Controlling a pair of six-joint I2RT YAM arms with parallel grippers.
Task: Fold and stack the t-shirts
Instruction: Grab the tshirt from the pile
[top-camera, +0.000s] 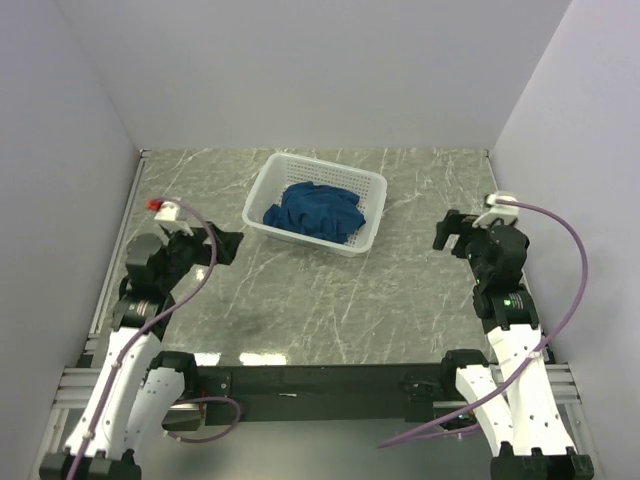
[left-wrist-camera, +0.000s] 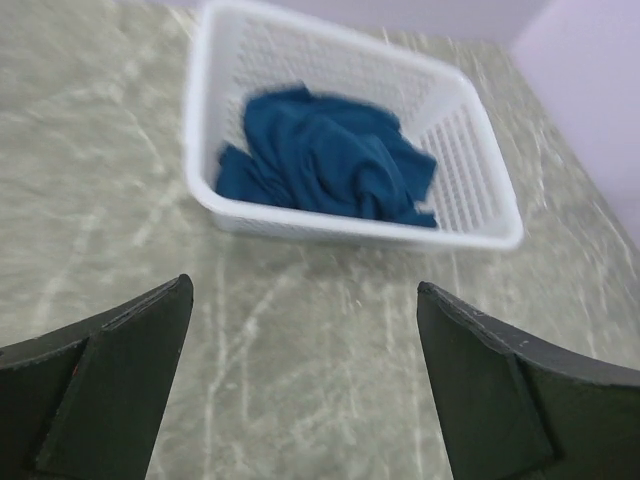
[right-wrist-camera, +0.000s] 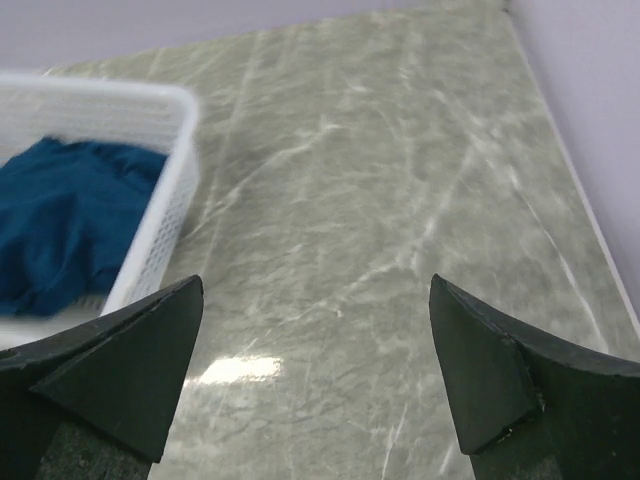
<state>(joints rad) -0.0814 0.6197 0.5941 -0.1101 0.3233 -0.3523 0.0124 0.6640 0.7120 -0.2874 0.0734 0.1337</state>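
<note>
I should next move my left gripper to the right in the top view and down onto the t-shirt's bunched fold (top-camera: 316, 207), because the t-shirt lies crumpled in the basket (top-camera: 270, 176).
A dark blue t-shirt (top-camera: 315, 211) lies crumpled inside a white mesh basket (top-camera: 270, 176) at the back middle of the marble table. It also shows in the left wrist view (left-wrist-camera: 325, 155) and in the right wrist view (right-wrist-camera: 60, 220). Its print is hidden. My left gripper (top-camera: 232, 244) is open and empty, left of and a little nearer than the basket. My right gripper (top-camera: 447, 234) is open and empty, to the right of the basket. In the wrist views the left gripper (left-wrist-camera: 305, 290) and the right gripper (right-wrist-camera: 315, 285) hover over bare table.
The basket shows in the left wrist view (left-wrist-camera: 350, 228) and in the right wrist view (right-wrist-camera: 165, 215). White walls enclose the table on the left, back and right. A black rail (top-camera: 320, 378) runs along the near edge between the arm bases.
</note>
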